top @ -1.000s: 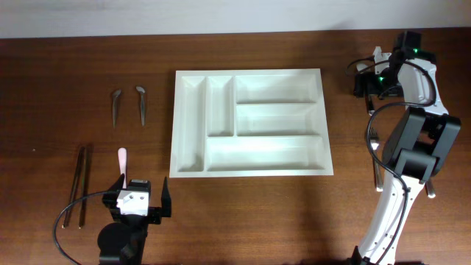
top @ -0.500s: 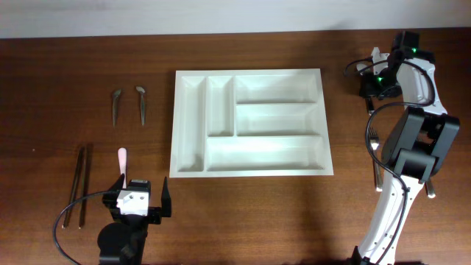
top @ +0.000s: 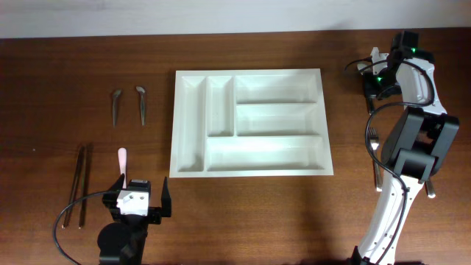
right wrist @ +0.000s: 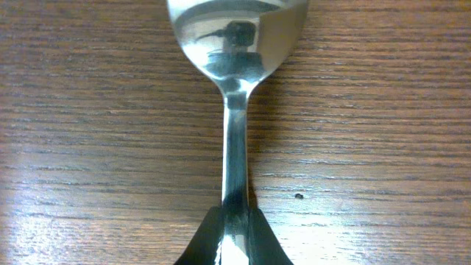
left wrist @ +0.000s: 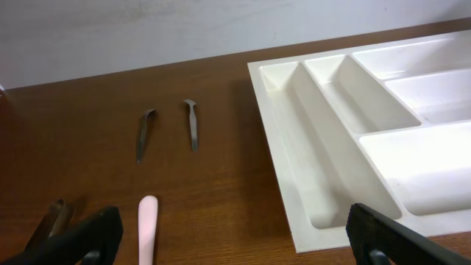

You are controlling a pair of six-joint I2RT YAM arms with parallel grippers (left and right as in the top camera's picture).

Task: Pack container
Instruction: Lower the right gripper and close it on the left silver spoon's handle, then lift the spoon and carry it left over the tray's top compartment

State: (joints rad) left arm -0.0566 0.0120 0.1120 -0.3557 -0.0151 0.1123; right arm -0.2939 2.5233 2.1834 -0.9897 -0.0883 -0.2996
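Next, the right gripper lifts, turns, swings over the tray's far section (top: 277, 89) and releases the spoon, as that lies to its left in the overhead view.
The container (top: 249, 73), a white cutlery tray with five compartments that all look bare, lies mid-table; its left end (left wrist: 274, 132) shows in the left wrist view. At the far right, beside the tray's top corner, my right gripper (top: 372, 87) points down at the table. In the right wrist view this gripper (right wrist: 235, 237) is shut on the handle of a steel spoon (right wrist: 235, 132), whose bowl lies ahead on the wood. My left gripper (top: 140, 202) sits near the front left edge, and there (left wrist: 232, 246) its fingers stand wide open with nothing between them.
Left of the tray lie two small metal utensils (top: 116, 107) (top: 140, 104), dark chopsticks (top: 78, 184) and a pink handle (top: 122, 159). A fork (top: 374, 143) lies partly under the right arm (top: 412, 147).
My right gripper has closed from open onto the spoon's handle. The left arm and everything else on the table stayed where they were.
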